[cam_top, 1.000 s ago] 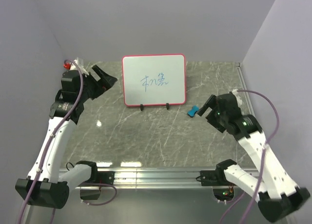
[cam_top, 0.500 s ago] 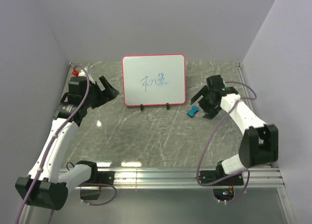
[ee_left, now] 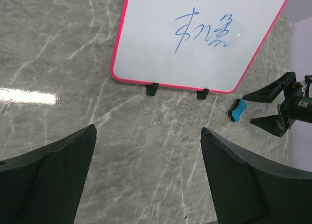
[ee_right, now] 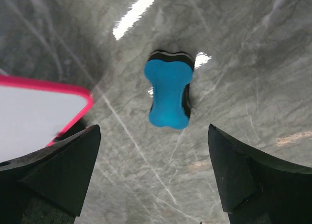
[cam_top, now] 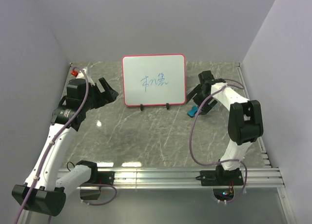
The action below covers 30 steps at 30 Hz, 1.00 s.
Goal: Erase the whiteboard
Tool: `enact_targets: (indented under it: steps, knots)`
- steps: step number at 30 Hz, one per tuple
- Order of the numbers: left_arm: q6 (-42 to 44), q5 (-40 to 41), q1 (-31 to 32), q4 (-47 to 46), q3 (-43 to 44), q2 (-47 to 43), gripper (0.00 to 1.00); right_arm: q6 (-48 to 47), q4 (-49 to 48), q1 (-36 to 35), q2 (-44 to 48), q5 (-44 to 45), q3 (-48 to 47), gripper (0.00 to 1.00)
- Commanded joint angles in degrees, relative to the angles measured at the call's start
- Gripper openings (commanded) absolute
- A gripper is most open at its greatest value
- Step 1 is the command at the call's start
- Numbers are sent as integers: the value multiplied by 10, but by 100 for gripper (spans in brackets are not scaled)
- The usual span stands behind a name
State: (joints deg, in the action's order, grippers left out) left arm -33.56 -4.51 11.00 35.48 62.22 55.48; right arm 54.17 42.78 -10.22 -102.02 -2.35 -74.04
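My right gripper is above the blue eraser. It will move down until its fingers are on both sides of the narrow middle (cam_top: pixel 193 111) (ee_right: pixel 168 92) of the blue eraser, then close there.
The whiteboard (cam_top: pixel 154 80), white with a pink-red frame and blue handwriting at its centre, stands on two black feet at the back middle of the table. It also fills the top of the left wrist view (ee_left: pixel 204 38). A blue, bone-shaped eraser (cam_top: pixel 192 111) lies on the marble just right of the board's lower right corner. My right gripper (cam_top: pixel 196 105) hovers open right at the eraser (ee_right: pixel 168 90), which lies just beyond the fingertips with the board's corner (ee_right: pixel 34 112) to the left. Left of the board, my left gripper (cam_top: pixel 109 90) is open and empty, pointing toward it.
A small red object (cam_top: pixel 74 72) sits in the back left corner. Lilac walls close in the back and both sides. A metal rail (cam_top: pixel 161 175) runs along the near edge, and a metal strip (cam_top: pixel 246 94) borders the right side of the marble.
My right arm has swung from the right side in toward the board, bringing its open gripper over the eraser. The left gripper shifted only slightly. The board and eraser have not moved.
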Motion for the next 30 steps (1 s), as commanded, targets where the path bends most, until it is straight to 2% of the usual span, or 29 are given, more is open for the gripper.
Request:
enact_targets:
  steps: [1,4,10,19,24,27,30]
  knots:
    - [17,15,3,0,25,1,94,-4,20,2,-17,20,-27,96]
    - [22,18,3,0,22,6,94,-8,17,3,-27,23,-30,95]
    - [24,11,3,-2,25,22,94,-19,8,2,-56,23,-30,86]
    - [28,6,9,4,55,59,94,-28,-24,10,-71,21,-9,64]
    - [27,4,9,6,69,73,94,-35,-37,12,-76,16,6,56]
    - [27,4,9,5,77,78,94,-44,-44,13,-77,17,15,44]
    - [31,3,9,2,84,84,95,-54,-49,15,-75,18,24,38]
